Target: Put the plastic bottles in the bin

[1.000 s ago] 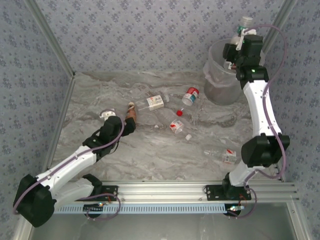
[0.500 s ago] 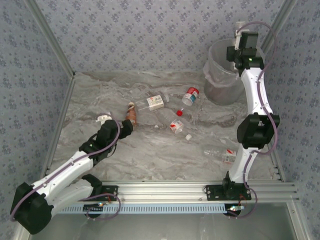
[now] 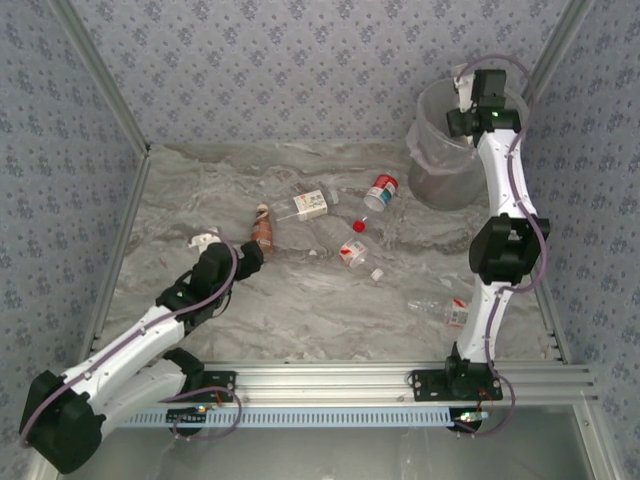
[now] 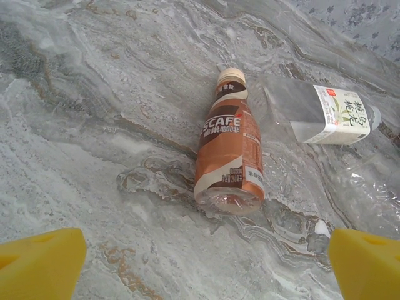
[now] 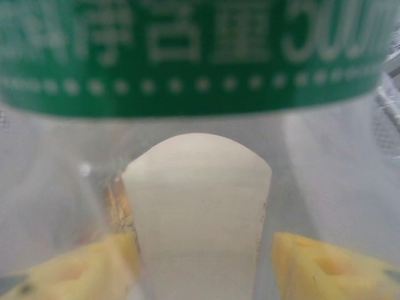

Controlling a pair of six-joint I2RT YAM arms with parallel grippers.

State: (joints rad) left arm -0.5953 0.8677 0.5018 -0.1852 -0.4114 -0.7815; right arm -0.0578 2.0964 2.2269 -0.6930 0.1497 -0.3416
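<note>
I should next lower my right gripper, already inside the bin's rim, slightly deeper into the bin (image 3: 445, 108) and release the clear bottle.
My right gripper (image 3: 478, 100) hangs over the bin (image 3: 432, 165), a round translucent basket at the back right. It is shut on a clear bottle with a green label (image 5: 187, 56), whose white cap end (image 5: 197, 212) sits between the yellow fingers of the right gripper (image 5: 200, 265). My left gripper (image 4: 203, 265) is open and low over the table, just short of a brown coffee bottle (image 4: 228, 156) that lies on its side. From above, the left gripper (image 3: 247, 256) is right in front of that brown bottle (image 3: 263, 228). More plastic bottles lie mid-table.
A clear white-labelled bottle (image 4: 325, 115) lies right of the brown one, also visible from above (image 3: 310, 205). A red-capped bottle (image 3: 380, 192), a clear one (image 3: 347, 248) and another near the right arm (image 3: 447, 311) lie loose. Metal frame posts border the table.
My right arm has lowered and swung its gripper over the bin, tipping the bottle downward. My left arm has shifted slightly, its gripper staying open near the brown bottle.
</note>
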